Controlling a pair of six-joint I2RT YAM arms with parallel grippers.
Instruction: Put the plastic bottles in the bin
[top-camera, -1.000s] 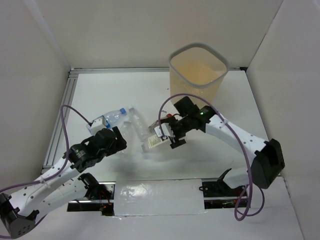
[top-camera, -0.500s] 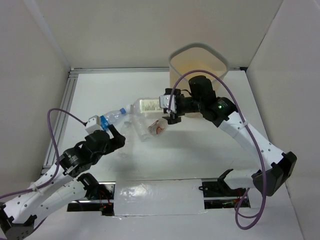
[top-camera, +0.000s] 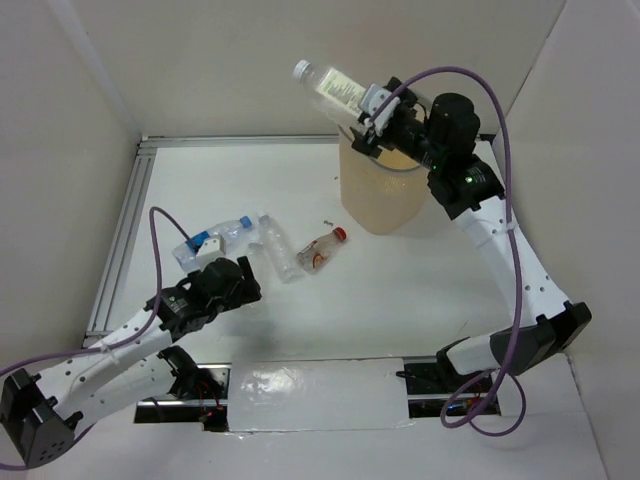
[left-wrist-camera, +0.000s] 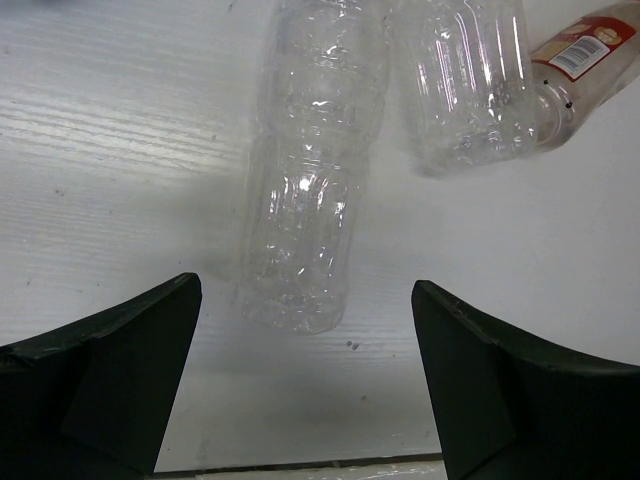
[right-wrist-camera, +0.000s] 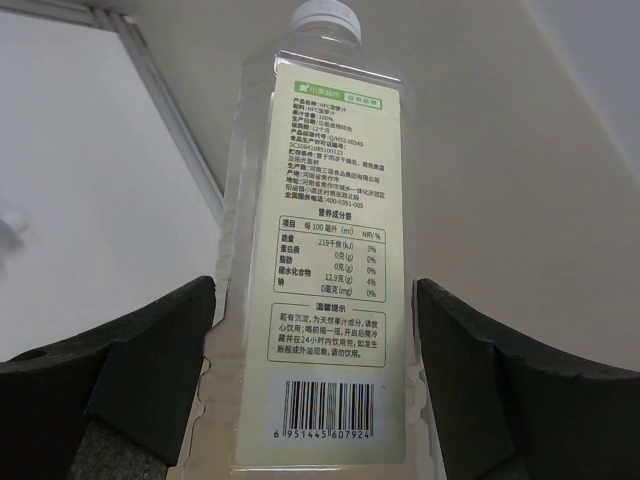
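The near half of the clear crinkly bottle is below and outward of my left gripper's fingers, so my left gripper should lower and ease outward over it next.
My right gripper is shut on a plastic bottle with a big white label and a white cap. It holds the bottle tilted in the air over the left rim of the beige bin. In the right wrist view that bottle fills the space between the fingers. My left gripper is open and low over the table, and a clear crinkly bottle lies just ahead of it. Beside that one lie another clear bottle and a red-capped, red-labelled bottle. A blue-capped bottle lies further left.
White walls close in the table at the back and both sides. An aluminium rail runs along the left edge. A strip of tape covers the near edge between the arm bases.
The right arm has lifted the labelled bottle off the table and carried it up and back to above the bin. The left gripper has shifted a little towards the clear bottles.
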